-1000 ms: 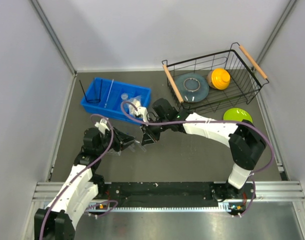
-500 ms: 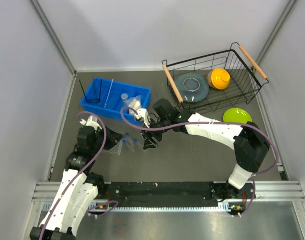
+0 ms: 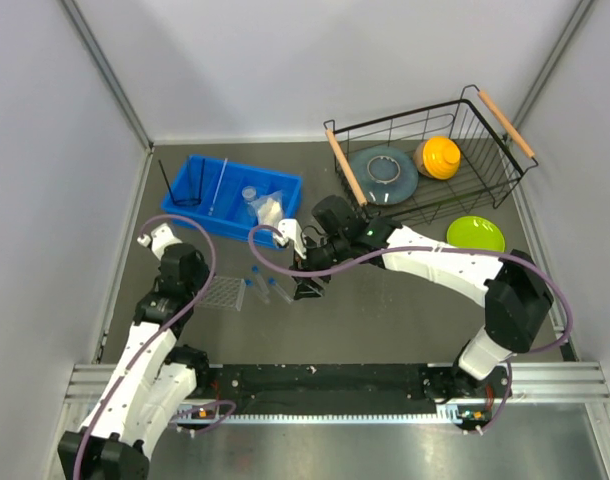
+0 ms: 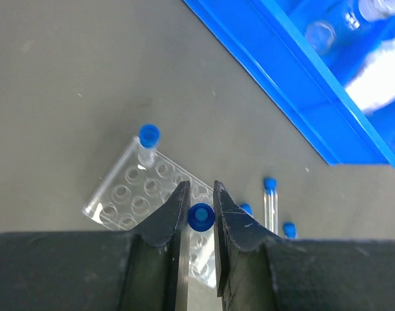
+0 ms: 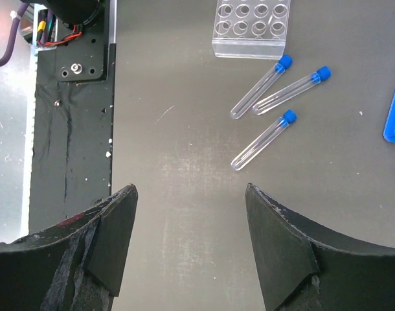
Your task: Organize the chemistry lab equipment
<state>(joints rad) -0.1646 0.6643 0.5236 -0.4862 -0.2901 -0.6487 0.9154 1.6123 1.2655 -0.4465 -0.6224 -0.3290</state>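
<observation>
The left gripper moves down toward the rack hole beside the standing capped tube next and releases the test tube inside, since that hole is empty.
My left gripper (image 4: 199, 188) is shut on a blue-capped test tube (image 4: 201, 216), seen end-on between the jaws. It hangs just above the clear tube rack (image 4: 129, 194). One capped tube (image 4: 147, 137) stands in the rack's far corner. Three more test tubes (image 5: 261, 87) lie side by side on the table to the right of the rack (image 3: 223, 293). My right gripper (image 5: 190, 188) is open and empty, hovering over bare table a little past the nearest loose tube (image 5: 262, 139). It shows in the top view (image 3: 307, 290) to the right of the tubes (image 3: 268, 290).
A blue bin (image 3: 197, 216) at the back left holds the black ring stand (image 3: 175, 186), glass rod (image 3: 220, 180), clear cup (image 3: 250, 193) and white packet (image 3: 270, 208). A black wire basket (image 3: 505, 130) holds grey and orange dishes. A green dish (image 3: 475, 233) lies beside it.
My right gripper has opened and shifted slightly right. My left arm has drawn back to the left with its tube, uncovering the rack and the loose tubes.
</observation>
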